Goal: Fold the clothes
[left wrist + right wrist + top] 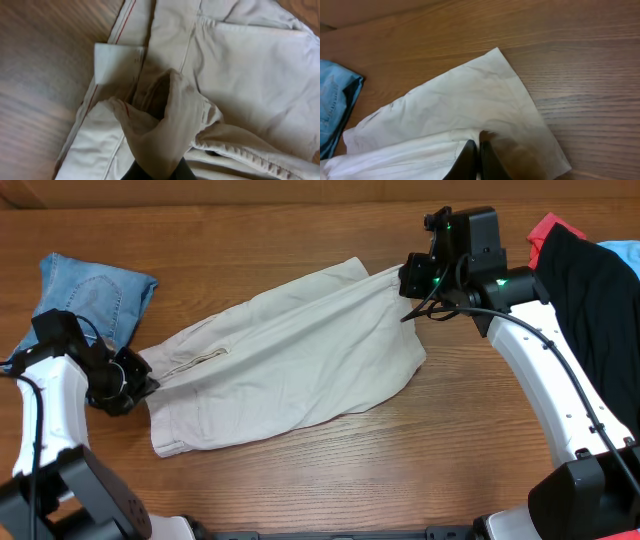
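The held waistband end of the shorts needs to go over a piece of the shorts' lower layer (148, 362) (114, 75) that lies uncovered, so my left gripper needs to pull that end slightly outward first.
Pale beige khaki shorts (290, 360) lie spread across the middle of the wooden table. My left gripper (140, 378) is shut on their waistband end at the left; in the left wrist view the cloth (165, 125) bunches over the fingers (159, 172). My right gripper (408, 280) is shut on the leg hem at the upper right; its black fingers (479, 150) pinch the beige cloth (470, 100) in the right wrist view. A folded light blue denim garment (95, 290) lies at far left. A black garment (590, 290) with red (553, 228) and light blue (622, 252) pieces sits at far right.
The denim garment also shows at the left edge of the right wrist view (335, 105). Bare wooden table (250, 240) runs along the back and in front of the shorts.
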Controlling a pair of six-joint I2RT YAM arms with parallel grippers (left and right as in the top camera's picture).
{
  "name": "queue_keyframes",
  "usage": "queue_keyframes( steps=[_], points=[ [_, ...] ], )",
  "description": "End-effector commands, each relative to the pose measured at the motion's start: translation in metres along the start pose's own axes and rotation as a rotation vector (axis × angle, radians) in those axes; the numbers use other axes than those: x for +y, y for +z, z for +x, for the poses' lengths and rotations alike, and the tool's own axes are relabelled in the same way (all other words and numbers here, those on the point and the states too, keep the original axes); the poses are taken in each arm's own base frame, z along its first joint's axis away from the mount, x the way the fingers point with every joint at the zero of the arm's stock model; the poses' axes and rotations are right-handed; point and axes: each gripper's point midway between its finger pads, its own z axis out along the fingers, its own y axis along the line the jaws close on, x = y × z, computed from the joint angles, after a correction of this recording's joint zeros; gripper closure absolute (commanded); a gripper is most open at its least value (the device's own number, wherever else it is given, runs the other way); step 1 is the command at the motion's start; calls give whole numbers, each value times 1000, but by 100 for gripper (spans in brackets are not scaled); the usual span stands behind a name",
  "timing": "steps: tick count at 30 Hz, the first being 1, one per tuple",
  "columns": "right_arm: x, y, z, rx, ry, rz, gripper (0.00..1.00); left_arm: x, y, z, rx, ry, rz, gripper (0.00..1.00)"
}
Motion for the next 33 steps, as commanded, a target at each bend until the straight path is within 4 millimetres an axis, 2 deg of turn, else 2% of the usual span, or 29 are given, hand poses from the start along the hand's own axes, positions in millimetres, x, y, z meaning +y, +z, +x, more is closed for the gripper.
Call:
queue_keyframes(
  steps=[1, 8, 13, 19, 24, 31, 32, 33],
  points=[
    [-47, -19, -41, -160, 14, 201, 96, 40, -5, -33, -128, -42, -198, 96],
    [-41, -21, -57, -224, 5, 180, 96, 37, -8, -52, -210, -55, -192, 96],
    [-42, -14, -56, -217, 4, 180, 96, 32, -8, -59, -241, -53, -177, 96],
    [-49, 26, -36, -128, 1, 194, 96, 28, -7, -59, -249, -52, -186, 95],
    [-53, 60, -28, -97, -5, 195, 96, 31, -7, -60, -257, -51, -205, 94],
    [-58, 85, -28, -103, -6, 192, 96, 25, -6, -59, -259, -32, -205, 90],
    [-59, 87, -27, -99, -6, 193, 96, 24, -6, -59, -260, -31, -203, 87],
    [-60, 90, -25, -91, -5, 195, 96, 24, -5, -60, -262, -29, -203, 80]
  ],
)
